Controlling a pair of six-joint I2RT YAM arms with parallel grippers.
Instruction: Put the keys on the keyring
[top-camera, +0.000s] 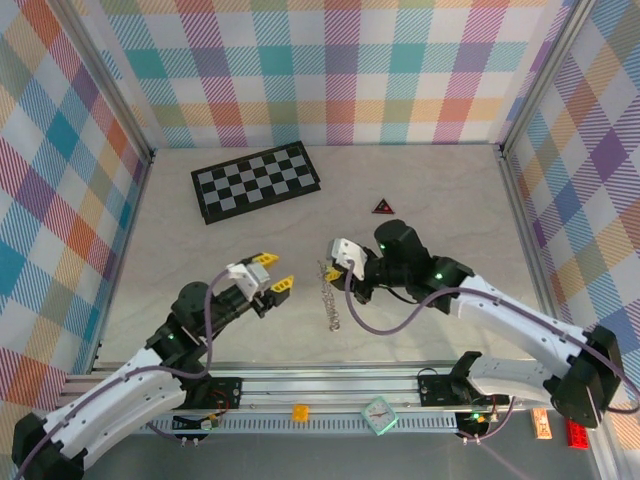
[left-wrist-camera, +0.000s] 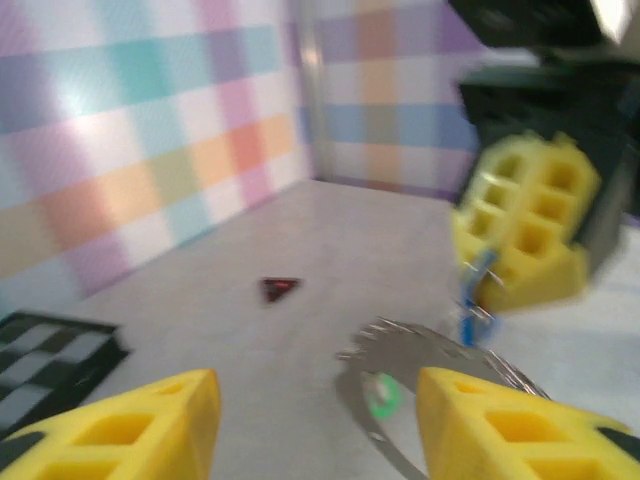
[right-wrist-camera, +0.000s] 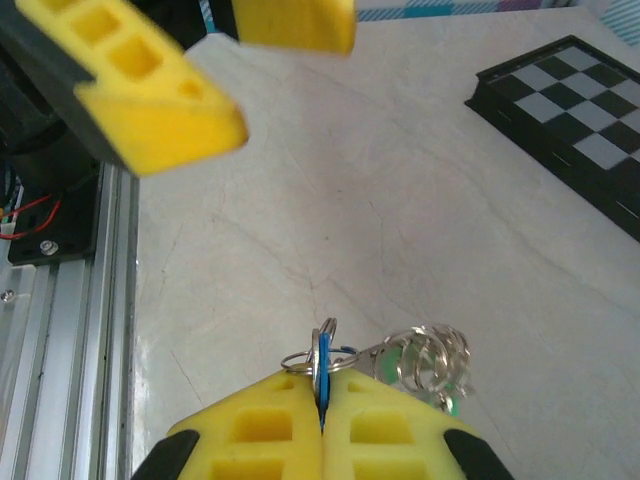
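Note:
The tabletop (top-camera: 348, 306) is clear beside the trailing keyring chain below. I need to lower the blue key in my right gripper to it next and release the key there.
My right gripper (right-wrist-camera: 322, 432) is shut on the blue key (right-wrist-camera: 322, 372), held edge-on between its yellow pads with a small split ring around it. The green key (right-wrist-camera: 398, 360) hangs just right of it, half hidden behind the coiled silvery keyring chain (right-wrist-camera: 432, 355). In the top view the keyring (top-camera: 328, 303) trails from the right gripper (top-camera: 334, 270) down onto the table. My left gripper (top-camera: 273, 272) stands open to its left, nothing between its fingers (left-wrist-camera: 130, 430). From the left wrist, the green key (left-wrist-camera: 380, 395) and chain (left-wrist-camera: 440, 350) lie blurred ahead, below the blue key (left-wrist-camera: 470, 292).
A black-and-white checkerboard (top-camera: 256, 181) lies at the back left. A dark red-edged triangle (top-camera: 382, 207) sits behind the right arm. Plaid walls close three sides. The aluminium rail (top-camera: 330, 385) runs along the near edge.

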